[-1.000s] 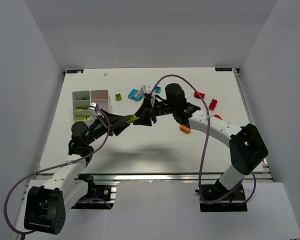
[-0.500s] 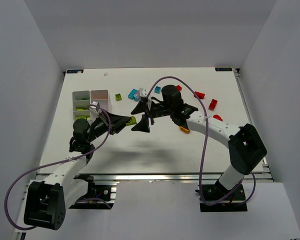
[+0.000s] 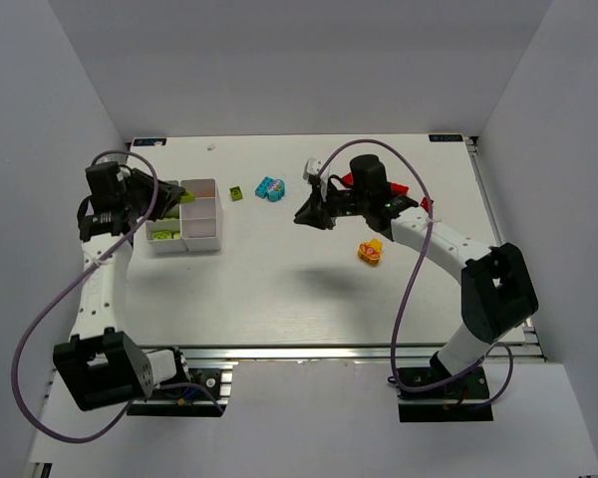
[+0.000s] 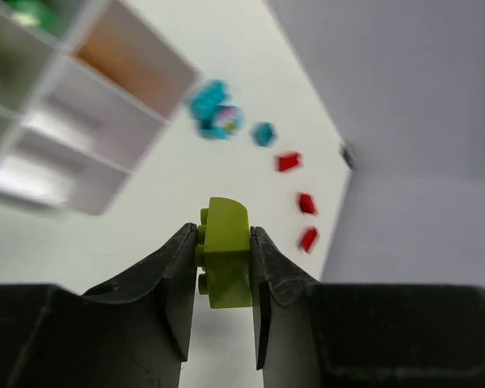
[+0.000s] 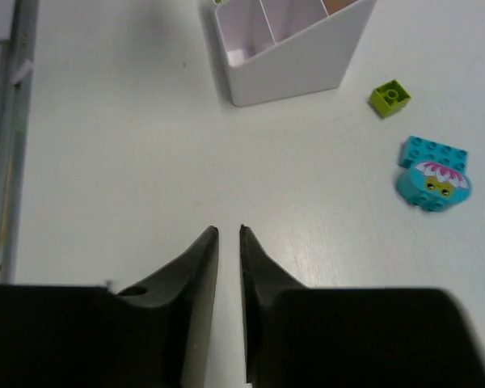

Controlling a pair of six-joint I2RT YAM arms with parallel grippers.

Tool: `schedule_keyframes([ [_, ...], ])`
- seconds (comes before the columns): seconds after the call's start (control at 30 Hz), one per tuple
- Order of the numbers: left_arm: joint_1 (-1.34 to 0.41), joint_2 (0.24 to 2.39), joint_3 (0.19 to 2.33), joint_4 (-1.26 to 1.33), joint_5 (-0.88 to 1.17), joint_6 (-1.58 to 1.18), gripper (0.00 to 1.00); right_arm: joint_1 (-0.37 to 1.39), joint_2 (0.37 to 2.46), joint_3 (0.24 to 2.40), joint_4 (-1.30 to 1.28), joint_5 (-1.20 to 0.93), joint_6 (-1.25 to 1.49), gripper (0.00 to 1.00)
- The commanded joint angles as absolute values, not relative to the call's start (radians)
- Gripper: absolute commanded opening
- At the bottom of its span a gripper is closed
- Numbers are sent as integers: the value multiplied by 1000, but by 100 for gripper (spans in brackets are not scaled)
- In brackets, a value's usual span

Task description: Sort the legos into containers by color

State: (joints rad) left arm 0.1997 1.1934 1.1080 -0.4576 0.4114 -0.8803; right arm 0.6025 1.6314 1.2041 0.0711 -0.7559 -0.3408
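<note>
My left gripper tips downward and shifts left in the overhead view next, over the section of the tray beside the green pieces [image 3: 164, 234], as lime lies there.
My left gripper [image 4: 224, 233] is shut on a lime brick [image 4: 226, 259], held upright between the pads. In the top view the left gripper [image 3: 179, 195] hangs over the white divided tray [image 3: 219, 214], whose left compartments hold lime and green pieces. The tray [image 4: 105, 166] appears blurred at the upper left of the left wrist view. My right gripper [image 3: 307, 214] hovers mid-table, shut with only a sliver between its tips and nothing held [image 5: 229, 233]. A small lime brick [image 5: 390, 98] and cyan bricks [image 5: 433, 174] lie beyond it, with the tray [image 5: 283, 48] further off.
Loose bricks lie on the table: a lime one [image 3: 236, 193], cyan ones [image 3: 270, 188], red ones [image 3: 397, 187] [image 3: 425, 206] and an orange-and-red stack [image 3: 370, 252]. Grey walls enclose the table on three sides. The arms' purple cables loop above the surface.
The left arm has swung from the table's middle to the far left, carrying the lime brick over the tray. The right arm has drawn back to the right, uncovering the orange stack.
</note>
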Motion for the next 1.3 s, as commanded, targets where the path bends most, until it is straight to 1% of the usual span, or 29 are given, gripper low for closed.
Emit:
schedule_keyframes([
  [0.0, 227, 1256, 1178, -744, 221, -854, 0, 571, 1603, 1213, 37, -804, -348, 17],
  [0.03, 239, 1268, 1190, -752, 184, -871, 0, 566, 1603, 1213, 37, -805, -342, 3],
  [0.07, 244, 1282, 1201, -750, 175, -897, 0, 558, 1601, 1212, 37, -804, -339, 0],
  [0.23, 264, 1380, 1261, -773, 72, -972, 0, 549, 1605, 1203, 67, -801, -316, 0],
  [0.47, 272, 1466, 1289, -713, -18, -1015, 0, 534, 1611, 1203, 77, -807, -318, 0],
  [0.77, 276, 1574, 1328, -654, -63, -1032, 0, 496, 1592, 1177, 89, -811, -318, 0],
  [0.87, 276, 1601, 1339, -640, -61, -1038, 8, 488, 1585, 1164, 92, -813, -316, 0],
  [0.9, 276, 1609, 1344, -637, -61, -1042, 16, 485, 1582, 1158, 92, -813, -316, 0],
  [0.93, 276, 1612, 1345, -637, -63, -1048, 20, 482, 1577, 1154, 94, -813, -316, 0],
  [1.03, 276, 1611, 1350, -627, -69, -1051, 35, 474, 1566, 1138, 103, -811, -316, 0],
  [1.23, 276, 1602, 1345, -629, -63, -1058, 54, 469, 1549, 1121, 101, -811, -322, 0],
  [1.27, 276, 1594, 1341, -629, -61, -1060, 61, 469, 1549, 1121, 101, -811, -324, 0],
])
